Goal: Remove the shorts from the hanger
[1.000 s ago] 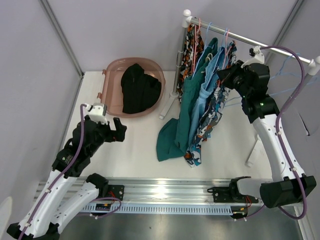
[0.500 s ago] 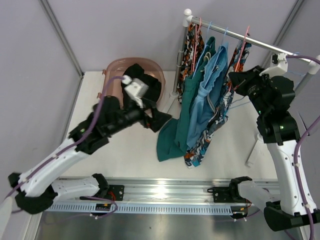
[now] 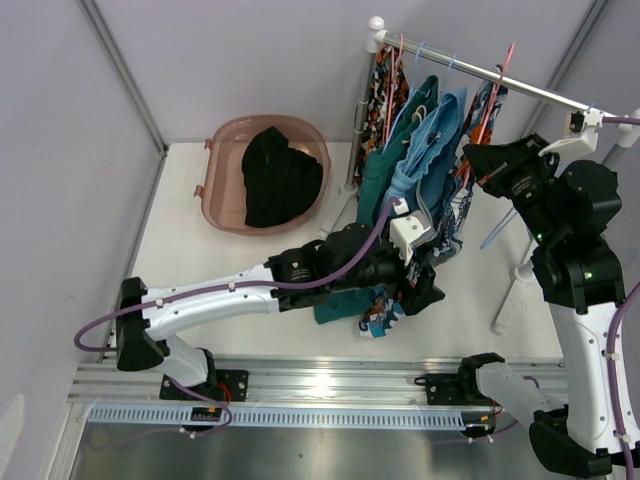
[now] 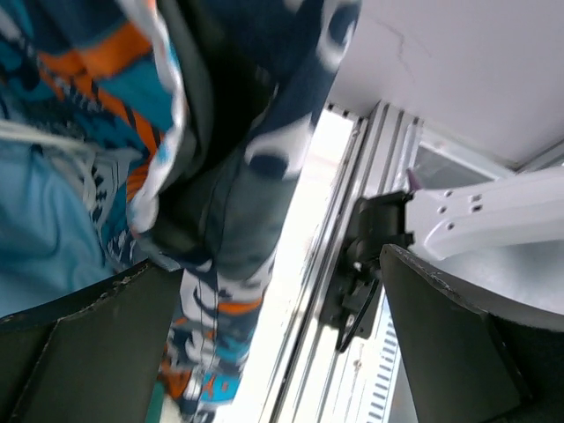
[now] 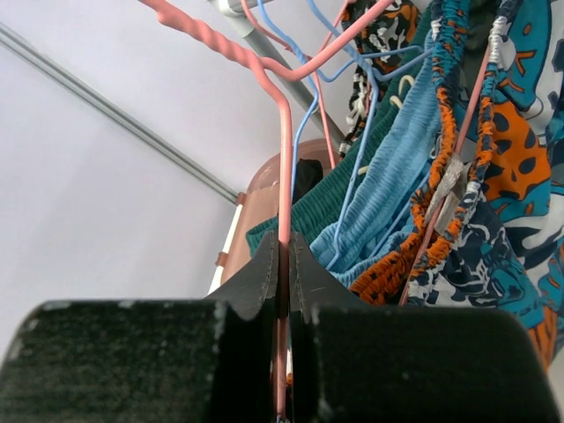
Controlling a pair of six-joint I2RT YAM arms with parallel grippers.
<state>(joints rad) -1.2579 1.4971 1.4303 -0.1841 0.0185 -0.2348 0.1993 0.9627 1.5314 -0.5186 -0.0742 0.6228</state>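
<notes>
My left gripper eases slightly outward onto the lower part of the patterned shorts next, as the edge of the cloth hangs in front of the gap between both open fingers.
Three shorts hang on hangers from the rack rail (image 3: 530,88): orange-black-white camouflage (image 3: 385,90), teal green (image 3: 375,190) and light blue (image 3: 425,150); the patterned orange/blue/grey (image 3: 380,315) ones are on a hanger my right gripper has lifted off it. Black shorts (image 3: 280,175) lie in the pink basin (image 3: 222,140). My right gripper (image 3: 482,165) is shut on the pink hanger (image 5: 284,176) that carries the patterned shorts (image 5: 502,176), just below the rail. My left gripper (image 3: 425,285) is open at the lower part of the patterned shorts (image 4: 220,194). The cloth hangs by its left finger (image 4: 88,335).
The rack post (image 3: 360,110) stands at the table's back, and a rack leg (image 3: 510,290) stands on the right. Blue hangers (image 5: 352,97) hold the teal green and light blue shorts, a pink one the camouflage shorts. The arm rail (image 3: 330,385) runs along the near edge, also in the left wrist view (image 4: 370,264).
My left arm has swung from the table's left side across to the bottom of the hanging shorts. My right gripper has moved right and up with the pink hanger.
</notes>
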